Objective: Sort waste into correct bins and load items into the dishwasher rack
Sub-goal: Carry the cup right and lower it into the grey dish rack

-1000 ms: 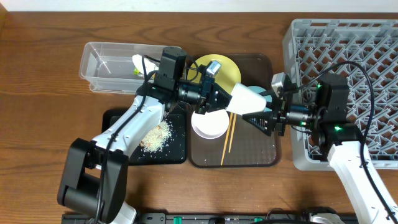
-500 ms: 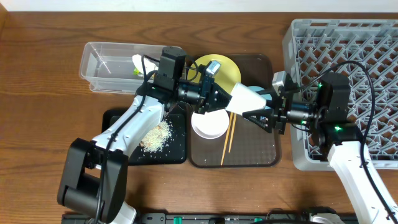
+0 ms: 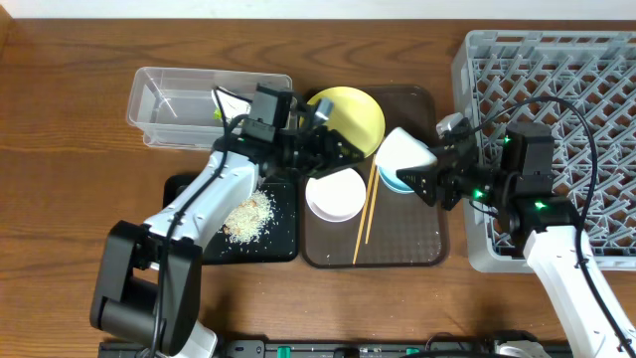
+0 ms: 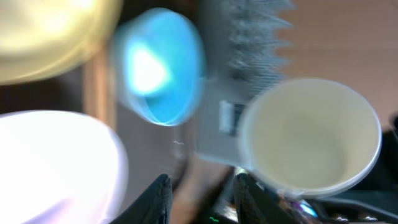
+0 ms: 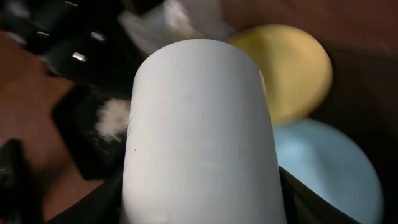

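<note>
The rack's empty near end (image 3: pixel 606 213) is to the right in the overhead view, so the robot's right gripper needs to carry the cup (image 3: pixel 402 151) across next, lower it in and let go.
The small pale cup (image 3: pixel 402 151) hangs on its side over the brown tray, with my right gripper (image 3: pixel 425 179) shut on it. In the right wrist view the cup (image 5: pixel 202 130) fills the space between both fingers (image 5: pixel 106 200). My left gripper (image 3: pixel 343 149) stands open beside the yellow plate (image 3: pixel 348 111), a short way left of the cup and holding nothing. Its wrist view looks into the cup's mouth (image 4: pixel 311 134). The light blue bowl (image 3: pixel 397 183) lies partly under the cup. The white bowl (image 3: pixel 334 195) and chopsticks (image 3: pixel 366 214) rest on the tray.
The grey dishwasher rack (image 3: pixel 556 99) stands at the right. A clear tub (image 3: pixel 189 104) at the back left holds the wrapper (image 3: pixel 221 107). The black tray (image 3: pixel 283 239) carries the food heap (image 3: pixel 248 217). The brown serving tray (image 3: pixel 397 239) sits in the middle.
My left gripper opened, let go of the cup and drew back to the left. The right gripper, shut on the cup, carried it a little to the right.
</note>
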Robot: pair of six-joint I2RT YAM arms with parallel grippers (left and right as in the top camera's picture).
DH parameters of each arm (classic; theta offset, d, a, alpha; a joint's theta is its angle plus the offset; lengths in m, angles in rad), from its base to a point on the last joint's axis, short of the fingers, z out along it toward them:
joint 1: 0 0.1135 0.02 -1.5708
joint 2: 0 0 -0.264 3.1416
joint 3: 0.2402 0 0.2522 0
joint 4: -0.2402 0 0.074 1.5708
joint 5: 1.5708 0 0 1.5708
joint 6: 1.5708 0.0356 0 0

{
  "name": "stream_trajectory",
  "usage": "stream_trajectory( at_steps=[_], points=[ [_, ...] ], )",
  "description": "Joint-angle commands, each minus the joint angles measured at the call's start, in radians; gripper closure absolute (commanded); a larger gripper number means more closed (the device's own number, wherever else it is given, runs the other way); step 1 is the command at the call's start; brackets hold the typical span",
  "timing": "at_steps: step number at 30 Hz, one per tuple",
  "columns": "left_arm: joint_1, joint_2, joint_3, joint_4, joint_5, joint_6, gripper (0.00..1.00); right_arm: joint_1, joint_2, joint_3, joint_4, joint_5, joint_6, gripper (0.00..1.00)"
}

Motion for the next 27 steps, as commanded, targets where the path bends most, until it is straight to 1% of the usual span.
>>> stream_trajectory(
  at_steps=[1, 3, 5, 8, 10, 12, 17, 22, 27],
  points=[
    [0.032, -0.027, 0.011, -0.08, -0.211, 0.164, 0.64, -0.044, -0.034, 0.073, -0.098, 0.148, 0.076, 0.59],
    [0.04, -0.055, 0.011, -0.148, -0.295, 0.22, 0.63, -0.078, -0.039, 0.141, -0.216, 0.165, 0.077, 0.71],
    [0.043, -0.093, 0.011, -0.208, -0.393, 0.268, 0.63, -0.11, -0.039, 0.221, -0.341, 0.249, 0.077, 0.79],
    [0.044, -0.166, 0.011, -0.286, -0.565, 0.298, 0.63, -0.152, -0.039, 0.335, -0.508, 0.439, 0.079, 0.83],
    [0.044, -0.215, 0.011, -0.328, -0.68, 0.297, 0.61, -0.18, -0.037, 0.395, -0.594, 0.554, 0.118, 0.85],
    [0.044, -0.255, 0.011, -0.359, -0.748, 0.297, 0.59, -0.21, -0.037, 0.438, -0.664, 0.632, 0.144, 0.87],
    [0.044, -0.319, 0.011, -0.388, -0.783, 0.297, 0.54, -0.297, -0.032, 0.47, -0.779, 0.784, 0.206, 0.87],
    [0.043, -0.318, 0.011, -0.389, -0.782, 0.296, 0.53, -0.392, 0.026, 0.47, -0.838, 0.847, 0.212, 0.86],
    [0.043, -0.316, 0.011, -0.389, -0.782, 0.289, 0.53, -0.468, 0.124, 0.47, -0.849, 0.853, 0.212, 0.86]
  ],
)
